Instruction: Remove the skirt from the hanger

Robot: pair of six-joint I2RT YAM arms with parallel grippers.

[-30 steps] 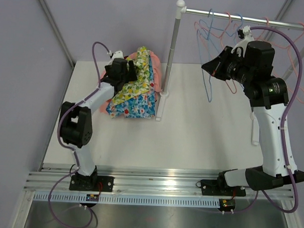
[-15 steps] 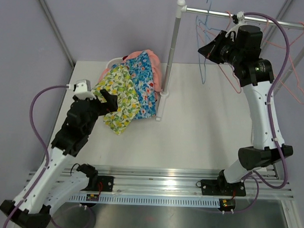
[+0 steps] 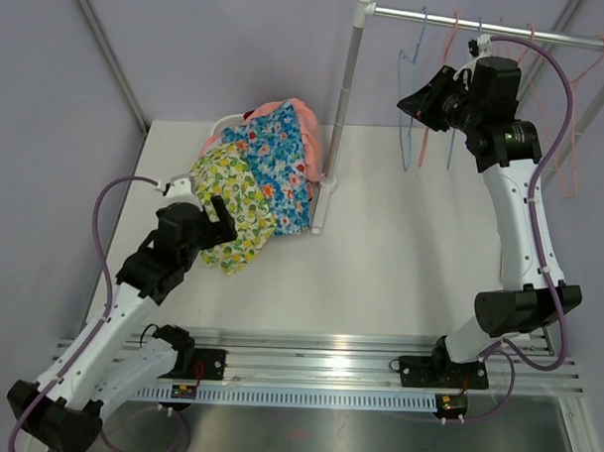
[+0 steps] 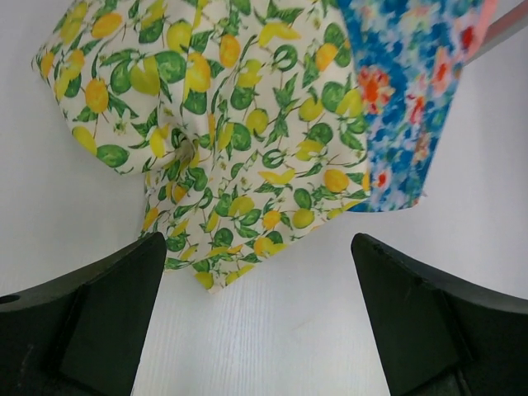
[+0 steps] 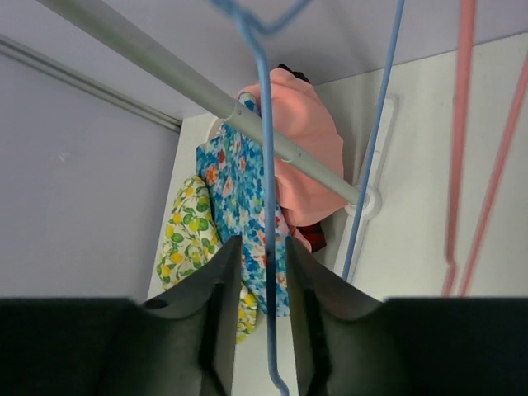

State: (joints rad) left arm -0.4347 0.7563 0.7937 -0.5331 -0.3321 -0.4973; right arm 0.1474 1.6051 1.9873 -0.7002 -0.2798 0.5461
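Observation:
My left gripper will next move outward and down onto the lemon-print skirt's creased middle and close. Its open fingers are still above the skirt and hold nothing yet.
A lemon-print skirt lies flat on the table at the front of a cloth pile, off any hanger. My left gripper hovers just above its near hem, open, with nothing held between the fingers. A bare blue hanger hangs by its hook on the rail. My right gripper is up at the rail. Its jaws stand slightly apart around the hanger's wire, with a gap on each side.
A blue floral skirt and pink cloth lie behind the lemon one, against the rack post. More pink and blue wire hangers hang along the rail to the right.
My left arm has drawn back from the pile towards the near left, leaving the lemon skirt spread in front. My right gripper shifted at the rail with the blue hanger and its jaws parted a little.

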